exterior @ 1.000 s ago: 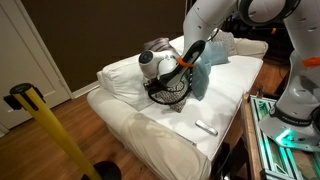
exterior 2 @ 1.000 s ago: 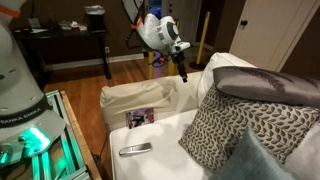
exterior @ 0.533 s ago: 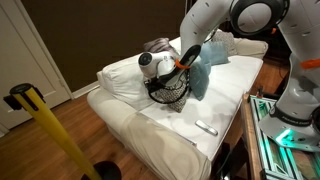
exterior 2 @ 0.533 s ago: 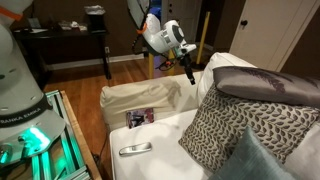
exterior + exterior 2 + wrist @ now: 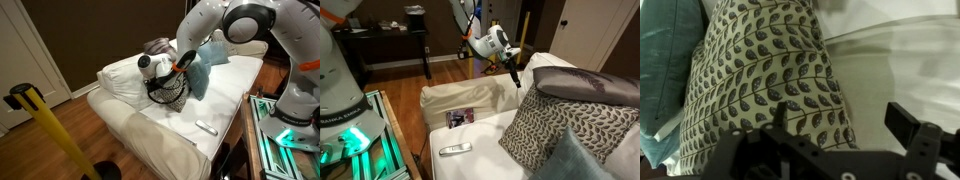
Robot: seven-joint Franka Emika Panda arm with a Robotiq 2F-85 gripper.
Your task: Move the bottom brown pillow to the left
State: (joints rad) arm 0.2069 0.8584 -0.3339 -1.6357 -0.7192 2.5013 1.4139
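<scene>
I need to move my gripper outward and down next onto the bottom brown pillow's upper corner (image 5: pixel 530 93) (image 5: pixel 844 138), as its edge runs between my open fingers beside the white cushion.
The bottom brown pillow (image 5: pixel 176 93) has a brown-and-white leaf lattice and leans on the white sofa; it also shows in the other exterior view (image 5: pixel 565 128) and fills the wrist view (image 5: pixel 760 80). A grey-brown plush pillow (image 5: pixel 592 84) lies on top of it. A teal-blue pillow (image 5: pixel 201 74) (image 5: pixel 665 60) lies against it. My gripper (image 5: pixel 160 76) (image 5: pixel 516 74) (image 5: pixel 842 122) is open and empty. It hovers just over the patterned pillow's edge, one finger over the pillow and the other over the white cushion.
A silver remote (image 5: pixel 206 127) (image 5: pixel 455 150) lies on the sofa seat (image 5: pixel 902 70). A picture card (image 5: pixel 460 117) lies on the seat against the sofa arm. A white pillow (image 5: pixel 120 75) sits at the sofa's end. A yellow post (image 5: pixel 45 118) stands on the wood floor.
My gripper has moved closer to the patterned pillow and a little lower, staying open. The pillows have not moved.
</scene>
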